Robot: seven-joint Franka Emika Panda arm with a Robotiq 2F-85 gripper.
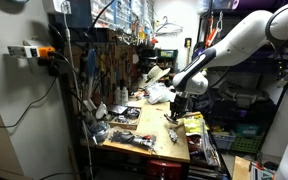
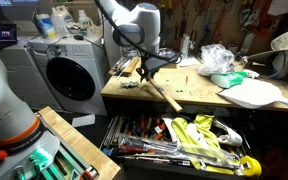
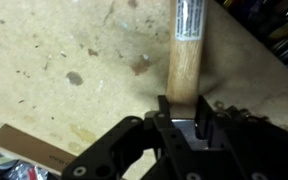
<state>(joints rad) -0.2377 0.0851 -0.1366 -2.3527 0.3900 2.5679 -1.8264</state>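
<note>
My gripper should next move toward the brown box, turning the handle and lowering it onto the bare bench top beside the box. The handle is slanting over the bench's front edge.
My gripper is shut on the end of a pale wooden handle with a silver label, which runs away from the jaws over the stained wooden workbench top. In an exterior view the gripper holds the handle slanting down over the bench's front edge. In an exterior view the gripper hangs over the middle of the bench. The handle's far end is plain wood.
A crumpled plastic bag and a white sheet lie on the bench. An open drawer of tools juts out below. A washing machine stands beside the bench. Hand tools lie at one end.
</note>
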